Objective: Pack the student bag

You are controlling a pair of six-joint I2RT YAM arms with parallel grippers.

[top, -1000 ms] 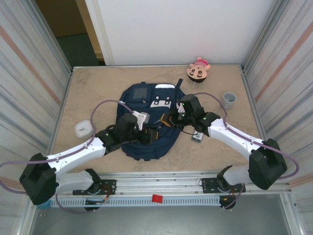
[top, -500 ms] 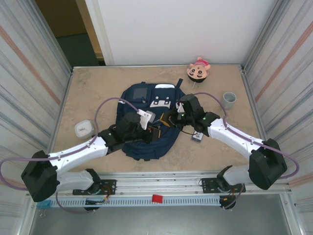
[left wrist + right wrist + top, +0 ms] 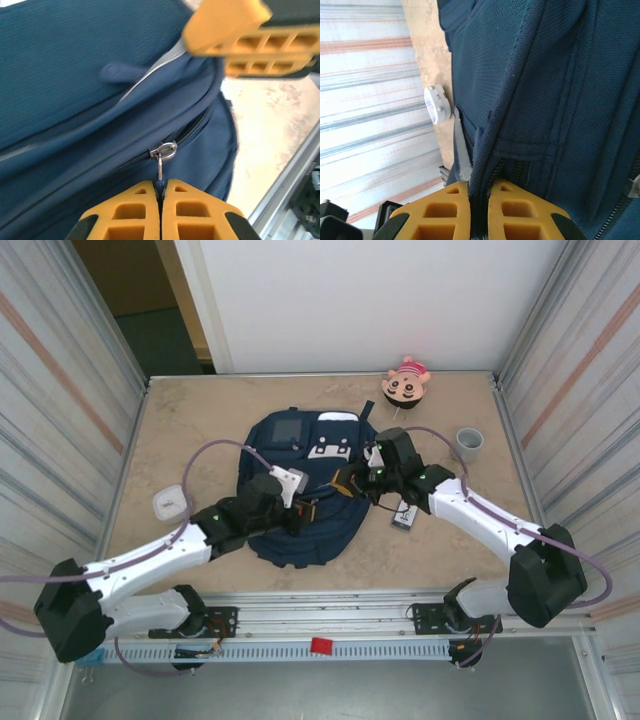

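Observation:
My left gripper should next pull the pull tab along the side zip toward the bag's edge by the white container, then let go of it.
The student bag (image 3: 296, 464), navy blue with white patches and a grey square patch, lies flat in the middle of the table. My left gripper (image 3: 307, 512) reaches over its near right part. In the left wrist view it (image 3: 161, 184) is shut on the pull tab of a metal zipper slider (image 3: 163, 150) on a side zip. My right gripper (image 3: 345, 483) sits at the bag's right edge. Its jaws (image 3: 479, 187) are shut on a fold of the bag's fabric (image 3: 530, 100) beside the zipper. The right gripper's yellow fingers (image 3: 245, 35) hang above the bag in the left wrist view.
A white lidded container (image 3: 172, 503) sits left of the bag, also seen as a white disc (image 3: 436, 103). A plush doll head (image 3: 406, 383) lies at the back right, and a grey cup (image 3: 469, 443) stands right. A small grey-white object (image 3: 404, 518) lies under the right arm.
My left gripper has shut on the zipper pull after shifting right, then back a little. The right gripper stays shut on the fabric, at the same height as before.

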